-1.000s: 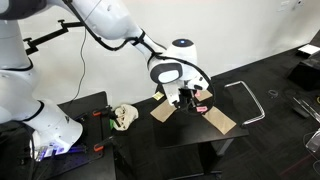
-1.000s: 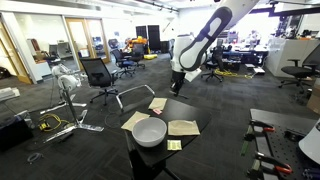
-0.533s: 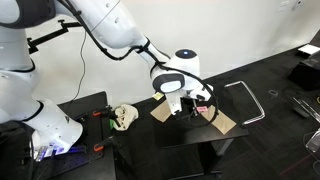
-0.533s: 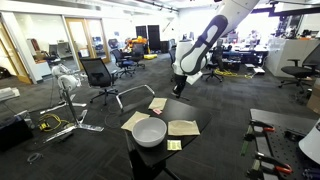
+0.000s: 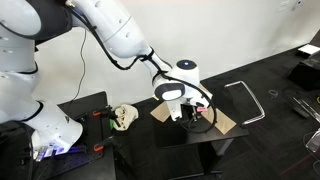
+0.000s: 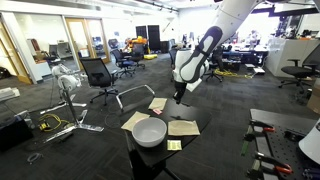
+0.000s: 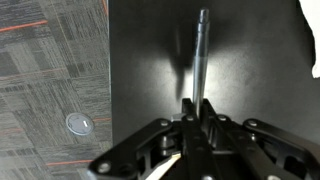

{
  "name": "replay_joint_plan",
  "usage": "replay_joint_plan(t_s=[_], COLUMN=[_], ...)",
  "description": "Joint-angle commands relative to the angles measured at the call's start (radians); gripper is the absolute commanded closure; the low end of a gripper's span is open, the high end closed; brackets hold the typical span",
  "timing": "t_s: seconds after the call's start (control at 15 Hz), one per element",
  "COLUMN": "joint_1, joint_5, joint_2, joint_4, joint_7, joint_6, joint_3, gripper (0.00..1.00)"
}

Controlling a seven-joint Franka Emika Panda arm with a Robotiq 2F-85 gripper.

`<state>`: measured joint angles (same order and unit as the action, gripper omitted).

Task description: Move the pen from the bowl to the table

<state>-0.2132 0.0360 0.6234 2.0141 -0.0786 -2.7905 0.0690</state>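
Note:
The gripper lowers toward the bare black tabletop clear of the bowl [image 7: 190, 64] next and releases the pen.
My gripper [image 7: 198, 112] is shut on a slim grey metallic pen [image 7: 202, 55], which sticks out straight from the fingertips over the black table [image 7: 250, 70]. In an exterior view the gripper [image 6: 180, 92] hangs with the pen sticking out sideways, beyond and to the right of the light grey bowl [image 6: 150, 131]. The bowl sits on the table [image 6: 182, 150] among tan cardboard squares [image 6: 183, 127] and looks empty. In an exterior view the gripper [image 5: 190, 113] is low over the table [image 5: 270, 90], and the bowl is largely hidden behind it.
A metal U-shaped frame [image 5: 245, 98] stands just past the table's far edge, beyond the gripper. A lower black stand [image 5: 85, 108] carries a crumpled beige object [image 5: 123, 116] and red-handled tools. Grey carpet [image 7: 50, 90] borders the table edge in the wrist view. Office chairs [image 6: 100, 75] stand beyond.
The gripper, still holding the pen, has moved lower, nearly straight down, closer to the tabletop.

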Motion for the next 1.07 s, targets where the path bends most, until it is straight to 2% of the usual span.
replay_joint_plan(t_s=[0.0, 0.6, 0.67, 0.73, 1.0], joint_1=[-0.014, -0.006, -0.002, 0.000, 0.015], joint_5=[-0.016, -0.009, -0.006, -0.004, 0.001], joint_2=[0.050, 0.104, 0.106, 0.106, 0.082], joint_4=[-0.042, -0.097, -0.100, -0.102, -0.101], joint_7=[-0.036, -0.031, -0.029, -0.028, -0.026], joint_6=[-0.018, -0.004, -0.002, -0.002, 0.000], joint_3=[-0.016, -0.015, -0.012, -0.012, -0.012], gripper=[0.97, 0.97, 0.64, 0.63, 0.34])
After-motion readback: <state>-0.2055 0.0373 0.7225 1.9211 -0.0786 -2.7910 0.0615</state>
